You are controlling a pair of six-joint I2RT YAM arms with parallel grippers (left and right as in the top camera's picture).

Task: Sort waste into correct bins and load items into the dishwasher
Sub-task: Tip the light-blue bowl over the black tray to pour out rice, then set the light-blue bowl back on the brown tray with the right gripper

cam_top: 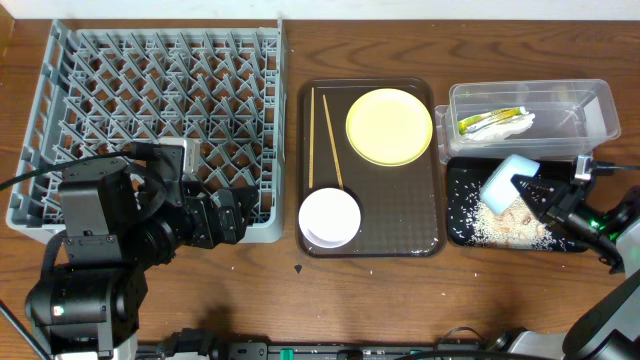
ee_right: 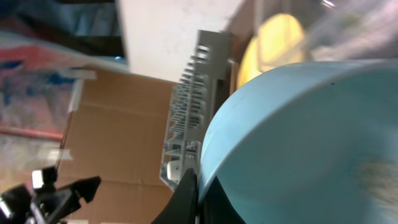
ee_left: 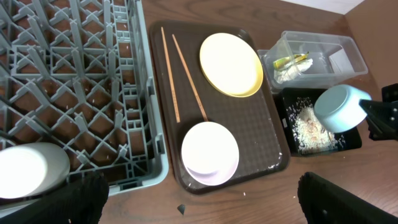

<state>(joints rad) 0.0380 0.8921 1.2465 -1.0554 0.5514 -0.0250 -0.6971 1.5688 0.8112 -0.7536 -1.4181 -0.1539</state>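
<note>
I should carry the light blue bowl toward the white bowl with my right gripper, turn it upright and lower it onto the brown tray, as there's free space.
My right gripper is shut on the rim of the light blue bowl, holding it tilted on its side above the black tray. In the right wrist view the bowl fills the lower right of the frame, with the fingers pinching its rim. Rice scraps lie in the black tray. The clear tub holds the yellow-green wrapper and the white napkin. The yellow plate, two chopsticks and the white bowl sit on the brown tray. My left gripper is open and empty, high over the front right part of the dish rack.
The grey dish rack fills the left of the table, right beside the brown serving tray. A small dark chip lies on the wood in front of the tray. A few rice grains are scattered on the brown tray's right front corner.
</note>
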